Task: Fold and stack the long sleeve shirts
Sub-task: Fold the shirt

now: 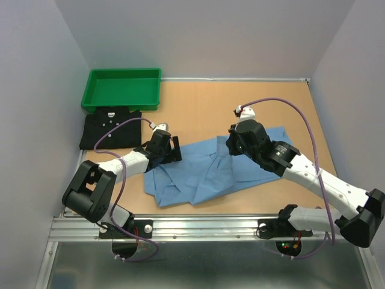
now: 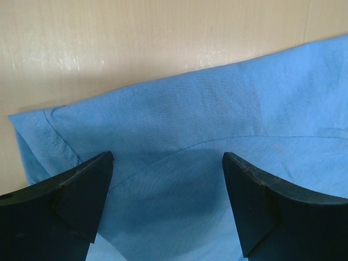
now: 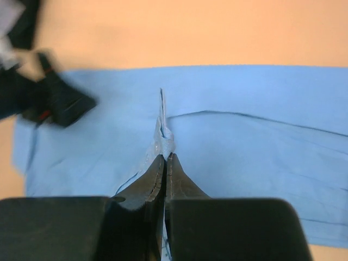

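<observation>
My right gripper is next going to lower the blue shirt's bunched fold to the blue shirt's end point(image 1: 277, 133), below it and to its right in the top view, to spread and release it.
The light blue shirt point(image 1: 210, 171) lies rumpled across the middle of the table. The black shirt point(image 1: 111, 129) lies folded at the back left, in front of the tray. My left gripper point(image 1: 174, 150) is open over the blue shirt's left part; in the left wrist view its fingers point(image 2: 81, 190) stand wide apart above the blue cloth point(image 2: 217, 109), near a cloth edge. My right gripper point(image 1: 231, 144) is shut on a pinched ridge of the blue shirt point(image 3: 166, 138) over the shirt's middle; cloth pokes up between the closed tips point(image 3: 166, 157).
A green plastic tray point(image 1: 123, 87) stands at the back left, touching the black shirt. Grey walls enclose the table on the left, back and right. The metal rail with the arm bases point(image 1: 198, 226) runs along the near edge.
</observation>
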Controlling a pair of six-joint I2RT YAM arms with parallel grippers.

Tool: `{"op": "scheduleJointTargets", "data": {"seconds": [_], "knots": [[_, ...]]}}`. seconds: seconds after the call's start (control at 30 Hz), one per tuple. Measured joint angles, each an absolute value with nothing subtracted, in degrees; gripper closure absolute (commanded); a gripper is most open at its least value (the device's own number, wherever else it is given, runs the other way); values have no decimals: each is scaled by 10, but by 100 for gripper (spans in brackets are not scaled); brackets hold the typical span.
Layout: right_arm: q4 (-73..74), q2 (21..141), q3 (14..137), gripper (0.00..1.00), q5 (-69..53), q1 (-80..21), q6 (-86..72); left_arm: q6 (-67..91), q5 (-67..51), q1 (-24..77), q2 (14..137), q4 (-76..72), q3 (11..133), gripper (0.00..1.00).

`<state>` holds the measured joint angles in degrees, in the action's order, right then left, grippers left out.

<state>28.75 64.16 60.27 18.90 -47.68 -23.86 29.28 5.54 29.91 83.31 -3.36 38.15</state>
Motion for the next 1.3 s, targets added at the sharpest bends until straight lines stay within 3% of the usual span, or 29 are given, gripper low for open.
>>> {"op": "scheduleJointTargets", "data": {"seconds": [0.3, 0.57, 1.1, 1.3], "knots": [[249, 676, 584, 99, 307, -329, -288, 297, 61, 299, 823, -13, 379, 7], [177, 677, 506, 99, 319, -250, -311, 305, 62, 299, 823, -12, 379, 7], [-38, 704, 346, 99, 311, -206, -329, 307, 60, 299, 820, -5, 379, 6], [-106, 659, 296, 96, 313, -194, -326, 307, 59, 299, 820, -4, 379, 6]]}}
